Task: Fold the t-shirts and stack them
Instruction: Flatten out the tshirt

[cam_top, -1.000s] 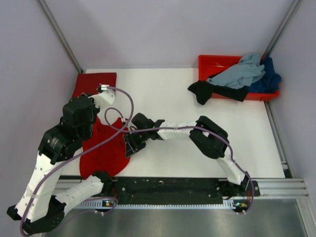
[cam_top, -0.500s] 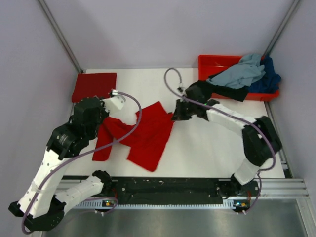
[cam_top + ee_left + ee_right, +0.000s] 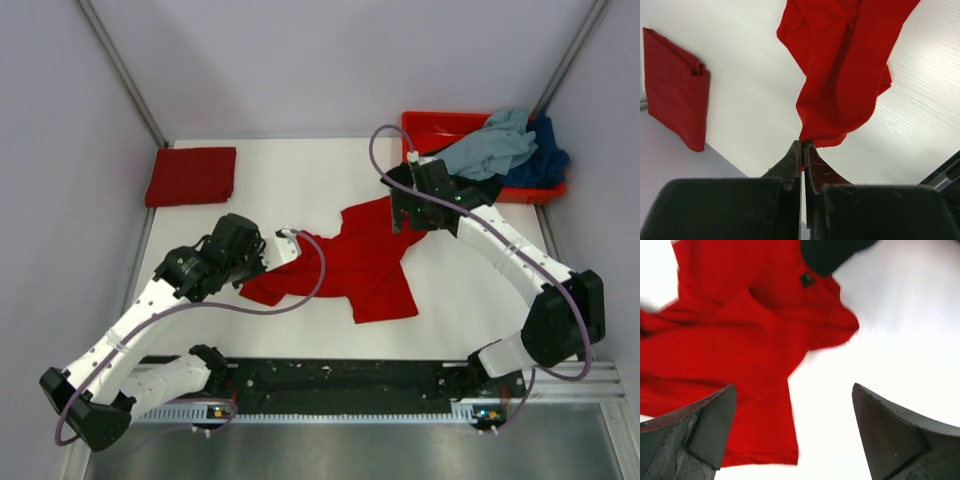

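Next, my right gripper will move back and down onto the side edge of the shirt's near flap (image 3: 404, 290) (image 3: 790, 421), since that flap lies below it and nearer my base.
A bright red t-shirt (image 3: 355, 262) lies spread and rumpled mid-table. My left gripper (image 3: 258, 270) is shut on its left edge; in the left wrist view the cloth (image 3: 845, 75) hangs from the pinched fingertips (image 3: 804, 144). Above the shirt's upper right corner my right gripper (image 3: 408, 214) stands wide open and holds nothing. The right wrist view shows that gripper (image 3: 794, 386) over the shirt's hem (image 3: 730, 330) and bare table. A darker red t-shirt (image 3: 190, 175) lies folded at the back left, seen also from the left wrist (image 3: 675, 90). Grey-blue (image 3: 490, 145), black (image 3: 470, 188) and dark blue (image 3: 545, 158) t-shirts are heaped at the back right.
A red-orange plastic tray (image 3: 435, 125) holds the heap at the back right, with the black shirt spilling over its front wall. Metal frame posts (image 3: 120, 70) rise at both back corners. A black rail (image 3: 350, 380) runs along the near edge.
The bright red shirt has been pulled rightward and spread out. My right gripper let go of it and opened near the tray. My left arm swung toward the centre, still pinching the cloth.
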Available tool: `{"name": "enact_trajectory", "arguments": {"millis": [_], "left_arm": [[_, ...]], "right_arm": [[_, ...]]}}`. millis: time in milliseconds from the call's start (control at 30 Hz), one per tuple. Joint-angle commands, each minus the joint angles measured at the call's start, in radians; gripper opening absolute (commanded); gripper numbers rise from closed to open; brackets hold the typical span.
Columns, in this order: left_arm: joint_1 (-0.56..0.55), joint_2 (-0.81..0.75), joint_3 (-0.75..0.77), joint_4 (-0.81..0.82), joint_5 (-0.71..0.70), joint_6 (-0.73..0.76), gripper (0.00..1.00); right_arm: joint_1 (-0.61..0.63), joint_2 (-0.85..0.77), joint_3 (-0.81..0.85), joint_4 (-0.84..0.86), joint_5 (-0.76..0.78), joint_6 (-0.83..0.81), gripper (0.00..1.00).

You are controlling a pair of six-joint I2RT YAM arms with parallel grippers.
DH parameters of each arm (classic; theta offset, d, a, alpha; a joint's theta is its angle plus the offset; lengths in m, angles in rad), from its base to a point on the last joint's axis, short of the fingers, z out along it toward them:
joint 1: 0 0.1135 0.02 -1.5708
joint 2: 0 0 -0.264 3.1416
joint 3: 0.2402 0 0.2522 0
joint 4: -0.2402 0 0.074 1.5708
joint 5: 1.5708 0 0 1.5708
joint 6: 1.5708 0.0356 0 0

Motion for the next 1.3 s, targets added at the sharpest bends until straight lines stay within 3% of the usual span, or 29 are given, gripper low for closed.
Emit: {"name": "enact_trajectory", "arguments": {"millis": [0,133,267,433,533,567,600,667,767,800,1000,1133,1267], "left_arm": [[-0.002,-0.044,-0.037,0.052,0.052,-0.042,0.00],[-0.003,-0.058,-0.056,0.064,0.036,-0.052,0.00],[-0.002,-0.057,-0.061,0.074,0.017,-0.065,0.00],[-0.002,-0.081,-0.073,0.074,0.017,-0.068,0.00],[-0.002,-0.098,-0.084,0.069,-0.001,-0.064,0.00],[-0.002,-0.104,-0.087,0.067,-0.009,-0.062,0.00],[-0.003,-0.107,-0.088,0.066,-0.014,-0.059,0.00],[0.000,-0.114,-0.088,0.064,-0.027,-0.058,0.00],[0.000,-0.121,-0.082,0.057,-0.043,-0.055,0.00],[-0.002,-0.124,-0.077,0.055,-0.049,-0.053,0.00],[0.002,-0.130,-0.042,0.052,-0.171,-0.029,0.00],[0.005,-0.147,0.082,0.012,-0.285,0.025,0.00],[0.005,-0.157,0.276,-0.066,-0.369,0.076,0.00]], "right_arm": [[0.080,-0.166,-0.104,-0.204,0.171,0.076,0.99],[0.227,-0.241,-0.295,-0.211,0.157,0.262,0.99],[0.384,-0.173,-0.358,-0.162,0.193,0.379,0.99],[0.397,0.001,-0.451,0.027,0.157,0.393,0.99],[0.397,0.077,-0.471,0.090,0.098,0.394,0.93],[0.398,0.091,-0.482,0.107,0.088,0.399,0.88],[0.397,0.097,-0.490,0.121,0.069,0.400,0.76],[0.398,0.090,-0.516,0.160,0.026,0.414,0.41],[0.398,0.038,-0.547,0.187,-0.006,0.430,0.04],[0.397,0.009,-0.553,0.185,-0.006,0.431,0.00],[0.366,-0.302,-0.478,-0.008,0.089,0.404,0.00],[0.363,-0.500,-0.263,-0.261,0.216,0.309,0.00],[0.363,-0.637,0.033,-0.425,0.226,0.180,0.00]]}}
